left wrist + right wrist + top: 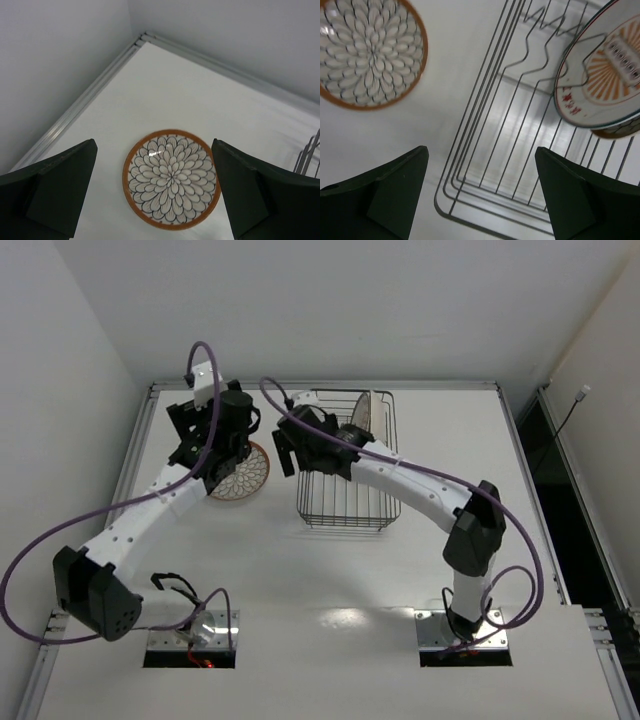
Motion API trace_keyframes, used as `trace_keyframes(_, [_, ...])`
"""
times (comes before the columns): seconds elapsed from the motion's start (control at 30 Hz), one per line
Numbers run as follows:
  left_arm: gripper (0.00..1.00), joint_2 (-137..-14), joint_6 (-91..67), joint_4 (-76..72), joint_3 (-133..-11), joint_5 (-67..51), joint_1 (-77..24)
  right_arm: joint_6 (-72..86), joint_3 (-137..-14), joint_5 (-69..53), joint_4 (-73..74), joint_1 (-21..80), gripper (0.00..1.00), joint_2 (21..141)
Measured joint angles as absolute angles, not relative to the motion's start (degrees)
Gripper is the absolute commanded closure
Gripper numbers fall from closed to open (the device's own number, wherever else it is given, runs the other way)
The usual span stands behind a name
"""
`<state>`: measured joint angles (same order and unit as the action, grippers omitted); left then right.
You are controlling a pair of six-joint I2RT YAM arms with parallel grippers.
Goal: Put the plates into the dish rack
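My left gripper lowers and tilts onto the orange rim facing the rack [267,470] next and closes, since bare table lies between the flat plate and the rack [345,502].
One plate [171,178], orange-rimmed with a white petal pattern, lies flat and face up on the white table left of the dish rack; it also shows in the top view [245,477] and the right wrist view [370,52]. My left gripper [154,150] hovers above it, open and empty, jaws wide on either side; it shows in the top view [230,455]. The black wire dish rack [345,502] holds a sunburst plate [605,75] on edge at its far end [364,412], with a second plate's brown rim [620,131] behind it. My right gripper [481,152] hangs open and empty over the rack's left near corner [292,458].
The table's aluminium edge rail [85,102] and the white walls stand close behind and left of the flat plate. The rack's upright divider wires [530,47] rise between my right gripper and the standing plates. The two grippers are close together near the table's far edge.
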<state>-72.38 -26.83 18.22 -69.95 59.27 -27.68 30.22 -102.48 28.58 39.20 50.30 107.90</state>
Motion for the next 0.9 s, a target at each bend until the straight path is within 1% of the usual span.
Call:
trace_keyframes(0.07, [0.0, -75.88, -26.3, 20.21, -72.07, 57.34, -27.62, 30.2, -99.31, 27.35, 39.99, 51.11, 0.13, 107.04])
trace_keyframes(0.13, [0.0, -79.42, -25.41, 21.54, -73.32, 52.51, -26.87, 30.15, -95.24, 26.52, 40.45, 51.9, 0.13, 103.85])
trace_keyframes(0.2, [0.0, -82.04, -24.25, 23.44, -73.36, 43.99, -24.93, 30.15, -88.14, 26.0, 40.95, 52.12, 0.12, 96.57])
trace_keyframes(0.23, [0.02, -83.4, -23.68, 24.43, -73.38, 39.99, -23.79, 30.2, -85.62, 25.76, 42.04, 52.07, 0.1, 92.49])
trace_keyframes(0.27, [0.02, -84.71, -23.11, 25.76, -73.69, 37.04, -23.05, 30.2, -82.72, 25.43, 41.8, 51.96, 0.1, 87.26])
trace_keyframes(0.3, [0.02, -86.41, -22.61, 27.35, -74.3, 34.79, -22.48, 30.24, -80.62, 25.41, 42.28, 51.94, 0.06, 82.28])
trace_keyframes(0.37, [0.02, -90.41, -21.61, 29.74, -75.66, 31.62, -22.57, 30.33, -78.43, 25.52, 43.24, 51.83, 0.03, 71.5])
trace_keyframes(0.4, [0.02, -92.05, -21.19, 30.61, -75.94, 31.0, -23.2, 30.39, -78.39, 25.65, 43.44, 51.83, 0.01, 66.76])
trace_keyframes(0.47, [0.02, -95.31, -20.23, 32.6, -75.92, 30.06, -25.58, 30.41, -78.48, 27.27, 44.07, 51.83, 0.01, 57.84])
trace_keyframes(0.57, [0.02, -98.08, -19.49, 34.41, -75.55, 29.19, -28.75, 30.15, -78.63, 30.39, 46.0, 51.83, 0.01, 49.3])
trace_keyframes(0.63, [0.04, -99.35, -18.9, 34.89, -75.55, 29.21, -30.35, 30.0, -77.6, 33.39, 46.89, 51.81, 0.01, 46.09])
trace_keyframes(0.73, [0.07, -101.38, -18.31, 35.55, -75.55, 30.46, -31.09, 30.02, -72.75, 37.85, 48.6, 51.81, 0.03, 43.29])
trace_keyframes(0.9, [0.08, -105.82, -18.02, 36.38, -75.53, 32.77, -31.2, 30.96, -60.62, 42.85, 51.22, 51.83, 0.03, 40.91])
